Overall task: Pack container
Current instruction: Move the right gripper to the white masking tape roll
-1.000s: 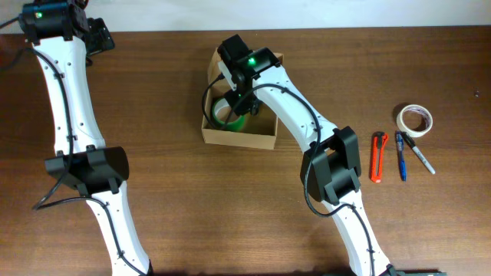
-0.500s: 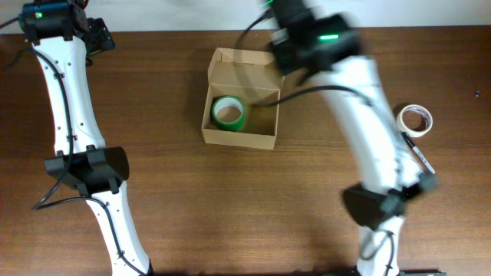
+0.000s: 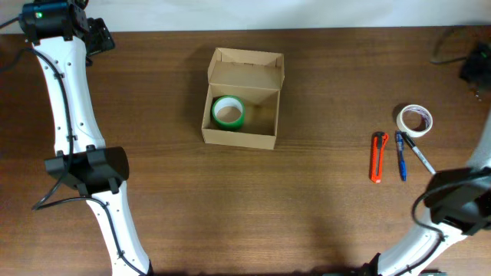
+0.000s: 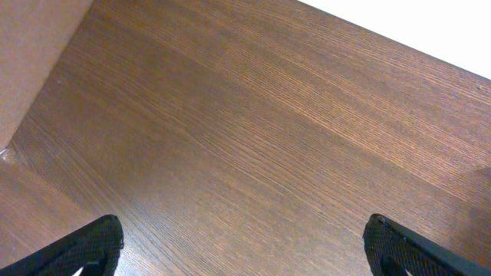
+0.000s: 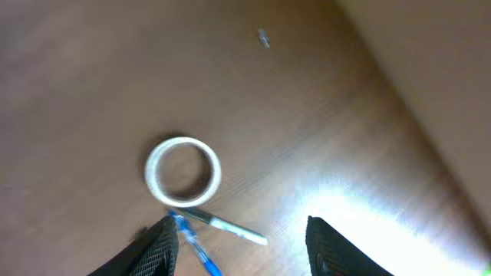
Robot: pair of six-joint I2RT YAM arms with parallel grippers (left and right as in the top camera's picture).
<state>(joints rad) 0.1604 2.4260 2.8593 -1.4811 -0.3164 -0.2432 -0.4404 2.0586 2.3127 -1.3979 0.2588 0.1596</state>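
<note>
My right gripper will next go down from the table edge onto the side of the white tape roll that is farthest from the container. The roll isn't packed yet.
The tan cardboard container (image 3: 262,139) sits open at the table's middle back, its flap lid (image 3: 247,70) raised behind it. A green tape roll (image 3: 228,112) lies inside at the left. My right gripper (image 5: 239,247) is open and empty at the far right edge of the table (image 3: 476,70), above a white tape roll (image 5: 182,171), a blue pen (image 5: 192,244) and a white marker (image 5: 230,227). My left gripper (image 4: 244,245) is open and empty over bare wood at the far left back (image 3: 93,34).
To the right lie a white tape roll (image 3: 414,119), an orange box cutter (image 3: 377,157), a blue pen (image 3: 400,156) and a white marker (image 3: 418,155). The left arm runs down the table's left side.
My right arm has swung from over the container, where it was beside the green tape roll, up and away to the far right edge. The green roll stays in the container. The left arm has not moved.
</note>
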